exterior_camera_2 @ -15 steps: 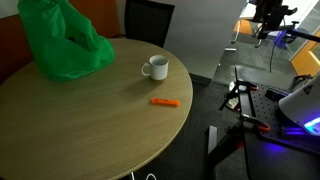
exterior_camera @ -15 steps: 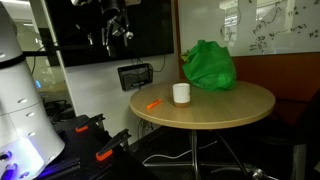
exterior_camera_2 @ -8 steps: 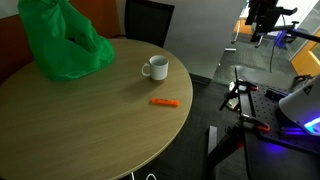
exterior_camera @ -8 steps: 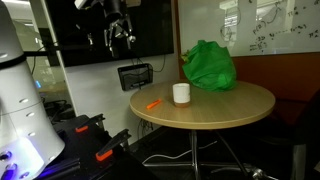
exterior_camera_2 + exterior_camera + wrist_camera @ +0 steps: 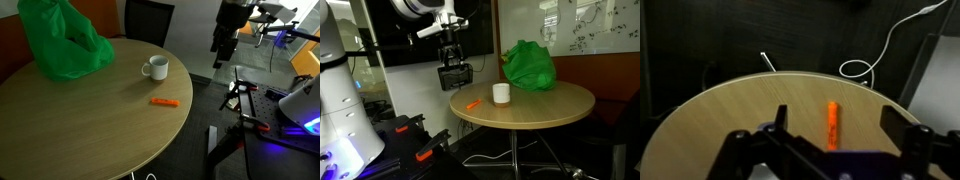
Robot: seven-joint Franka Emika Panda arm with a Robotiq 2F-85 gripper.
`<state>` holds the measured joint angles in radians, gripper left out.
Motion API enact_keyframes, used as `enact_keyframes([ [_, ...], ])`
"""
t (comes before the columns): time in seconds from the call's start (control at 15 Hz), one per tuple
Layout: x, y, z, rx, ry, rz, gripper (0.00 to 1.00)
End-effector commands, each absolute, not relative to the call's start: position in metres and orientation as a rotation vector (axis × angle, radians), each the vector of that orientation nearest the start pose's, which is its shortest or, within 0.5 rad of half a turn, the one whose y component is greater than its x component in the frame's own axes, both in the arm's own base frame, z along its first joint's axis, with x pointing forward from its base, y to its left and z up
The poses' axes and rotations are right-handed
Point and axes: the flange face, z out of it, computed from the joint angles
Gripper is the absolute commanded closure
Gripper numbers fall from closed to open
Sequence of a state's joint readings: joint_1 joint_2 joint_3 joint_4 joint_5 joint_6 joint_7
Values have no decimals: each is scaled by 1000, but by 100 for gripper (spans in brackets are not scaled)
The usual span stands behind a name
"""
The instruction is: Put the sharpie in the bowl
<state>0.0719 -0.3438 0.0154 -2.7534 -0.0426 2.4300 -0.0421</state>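
Observation:
My gripper moves outward and down onto the sharpie's mug-side end [image 5: 155, 100] [image 5: 833, 146] next, which lies below and outward of it, since the gripper hangs high beyond the table edge.
An orange sharpie [image 5: 473, 104] lies near the edge of the round wooden table [image 5: 545, 112]; it shows in both exterior views [image 5: 164, 102] and in the wrist view [image 5: 832, 125]. A white mug [image 5: 501, 93] stands near it, also seen in an exterior view [image 5: 155, 68]; no bowl shows. My gripper [image 5: 451, 64] hangs in the air beyond the table edge, well above the sharpie, also in an exterior view [image 5: 222, 46]. In the wrist view the gripper [image 5: 835, 122] is open and empty, with the sharpie lying between the jaws far below.
A green bag [image 5: 528, 65] sits at the back of the table [image 5: 62, 42]. A black chair [image 5: 148, 20] stands behind the table. Cables lie on the floor beside it.
The arm has come down and moved toward the table edge. The sharpie, mug and bag have not moved.

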Motion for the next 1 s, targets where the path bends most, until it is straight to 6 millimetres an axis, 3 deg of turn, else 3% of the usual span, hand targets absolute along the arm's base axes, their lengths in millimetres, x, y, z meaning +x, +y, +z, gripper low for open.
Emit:
enact_keyframes([
  [0.0,424,54,282,-3139,-264,-22,0],
  [0.4,494,83,203,-3192,-249,65,0],
  [0.73,529,105,150,-3222,-226,157,1],
  [0.87,537,112,135,-3225,-228,172,7],
  [0.93,541,113,130,-3246,-214,159,24],
])
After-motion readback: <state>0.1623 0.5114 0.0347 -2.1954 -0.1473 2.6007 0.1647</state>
